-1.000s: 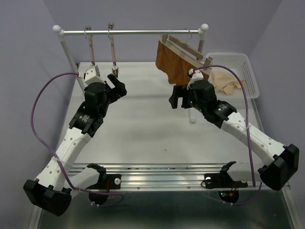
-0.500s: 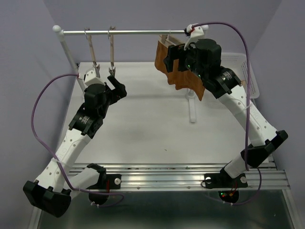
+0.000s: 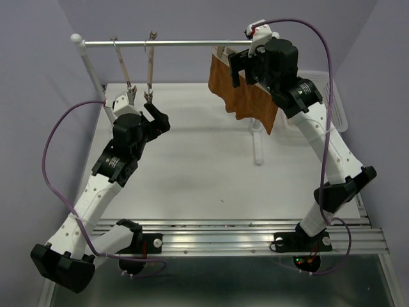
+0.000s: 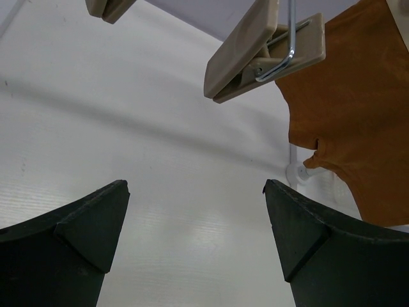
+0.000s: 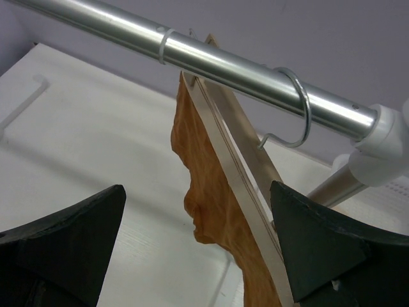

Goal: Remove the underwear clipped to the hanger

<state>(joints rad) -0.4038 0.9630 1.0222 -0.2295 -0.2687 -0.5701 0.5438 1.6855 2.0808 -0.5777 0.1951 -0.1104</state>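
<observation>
My right gripper should go down next onto the hanger's bar (image 5: 239, 179) beside its wire hook, as the bar is between the gripper's open fingers but still beyond their ends.
The rust-brown underwear (image 3: 246, 96) hangs from the wooden hanger (image 3: 222, 56) at the right end of the metal rail (image 3: 179, 43). My right gripper (image 3: 240, 66) is up at rail height, right by the hanger's near end, open. In the right wrist view the hanger's bar (image 5: 239, 179), its wire hook (image 5: 298, 115) and the underwear (image 5: 208, 192) lie between and beyond the wide-apart jaws of the right gripper (image 5: 197, 189), touching neither. My left gripper (image 3: 160, 118) is open high over the table, empty. Its view shows the left gripper (image 4: 195, 187) below an empty clip (image 4: 255, 54), with the underwear (image 4: 348, 115) at the right.
Two empty clip hangers (image 3: 121, 67) (image 3: 151, 64) dangle from the rail's left half. The rack's white posts stand at the left (image 3: 89, 70) and at the right, with a foot (image 3: 257, 147) on the table. A white basket (image 3: 339, 105) sits far right behind my right arm.
My right arm has risen up to the rail and now faces the hanger's end. The left arm has barely moved. Both grippers stayed open.
</observation>
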